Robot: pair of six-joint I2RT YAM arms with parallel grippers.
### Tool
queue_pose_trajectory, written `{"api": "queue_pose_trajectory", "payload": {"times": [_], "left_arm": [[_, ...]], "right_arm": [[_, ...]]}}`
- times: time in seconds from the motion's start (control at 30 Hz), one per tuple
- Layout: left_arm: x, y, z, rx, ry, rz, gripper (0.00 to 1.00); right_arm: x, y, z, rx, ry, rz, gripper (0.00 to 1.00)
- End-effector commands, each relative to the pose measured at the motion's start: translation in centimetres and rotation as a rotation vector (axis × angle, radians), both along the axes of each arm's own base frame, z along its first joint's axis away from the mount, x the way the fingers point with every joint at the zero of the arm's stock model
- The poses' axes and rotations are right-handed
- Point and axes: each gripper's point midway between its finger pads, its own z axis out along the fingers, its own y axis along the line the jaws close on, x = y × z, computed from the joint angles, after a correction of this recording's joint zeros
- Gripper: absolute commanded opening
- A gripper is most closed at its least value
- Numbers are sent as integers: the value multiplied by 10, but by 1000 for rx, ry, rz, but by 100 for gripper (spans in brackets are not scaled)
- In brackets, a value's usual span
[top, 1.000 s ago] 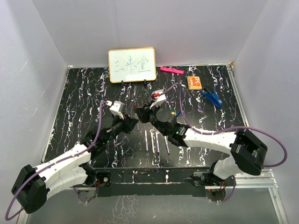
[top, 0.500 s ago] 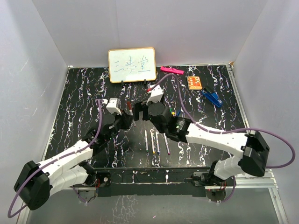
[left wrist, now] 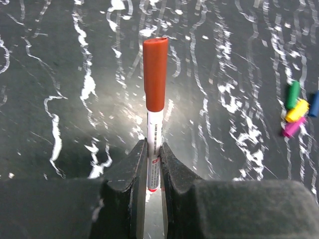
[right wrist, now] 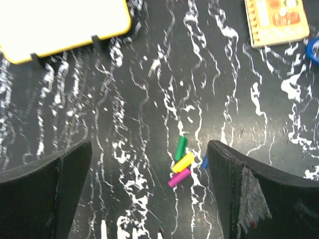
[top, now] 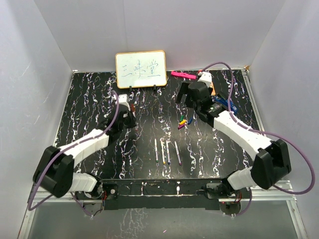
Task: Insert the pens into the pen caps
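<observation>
The left gripper moves down next until the white pen lies on the bare tabletop beneath it and releases the pen there, because its red cap is on.
In the left wrist view my left gripper (left wrist: 154,152) is shut on a white pen (left wrist: 155,132) that wears a red pen cap (left wrist: 155,74) and points away over the table. From above, that gripper (top: 128,115) hangs left of centre. My right gripper (right wrist: 149,147) stands wide open with nothing between its fingers (right wrist: 249,189), above a cluster of loose caps: green (right wrist: 180,148), yellow (right wrist: 183,162), purple (right wrist: 179,177) and blue (right wrist: 205,162). The top view shows it (top: 188,102) just behind those caps (top: 182,122). Several uncapped pens (top: 163,151) lie side by side near the front.
A small whiteboard (top: 141,68) stands at the back centre. A pink marker (top: 182,75), an orange card (right wrist: 276,20) and a blue stapler (top: 227,104) lie at the back right. White walls close in the black marbled table (top: 84,104).
The right gripper has opened, letting go of the red cap, and swung back to the right over the loose caps. The left gripper has drawn back to the left with the capped pen.
</observation>
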Motion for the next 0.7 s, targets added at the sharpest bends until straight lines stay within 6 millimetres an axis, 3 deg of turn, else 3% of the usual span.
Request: {"api": "queue_pose_trajectory", "payload": {"times": [0.0,0.17,0.33,0.67], "left_arm": [[20,19,-14,48,127,23,0],[46,24,-28,97,216,14,0],[65,29,-45,129,279,32,0],[63,33,-79,148,397,39,0]], "right_arm": [[-12,12,-38,41,152,74,98],[-17,10,-61,14,206,77,98],[-21,5,-62,4,198,76,98],[-27,-4,-60,-10,181,60,98]]}}
